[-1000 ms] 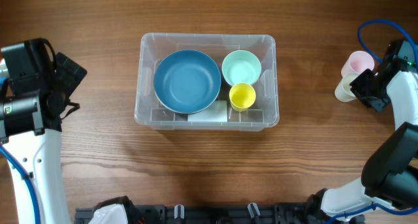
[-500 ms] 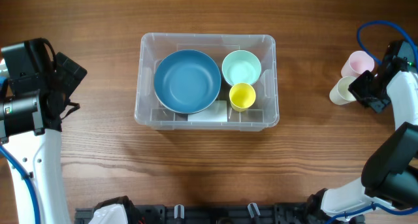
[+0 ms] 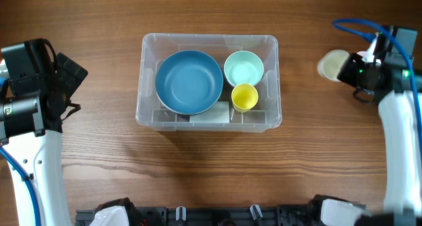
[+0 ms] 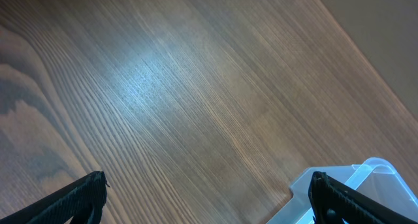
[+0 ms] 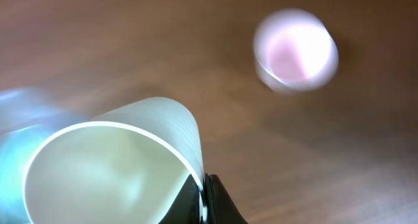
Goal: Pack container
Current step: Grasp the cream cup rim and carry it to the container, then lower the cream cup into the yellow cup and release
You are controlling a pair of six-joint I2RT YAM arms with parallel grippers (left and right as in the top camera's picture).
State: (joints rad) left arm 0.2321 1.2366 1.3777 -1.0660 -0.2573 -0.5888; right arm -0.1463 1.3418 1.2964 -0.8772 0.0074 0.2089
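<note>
The cream cup goes left in the overhead view with my right gripper next, then down into the yellow cup for release, because that one stands empty.
The clear container sits mid-table holding a blue bowl, a mint bowl and a yellow cup, with a white label on its base. To its right, my right gripper is shut on the wall of a cream cup, held off the table. The right wrist view shows the jaws pinching the cream cup's rim, and a pink cup standing on the wood beyond. My left gripper is open over bare wood, left of the container's corner.
The left arm stands at the table's left edge. The right arm and its blue cable occupy the right edge and hide the pink cup from overhead. Black fixtures line the front edge.
My right gripper closed on the cream cup, lifted it away from the pink cup and carried it up and left. The left arm has not moved.
</note>
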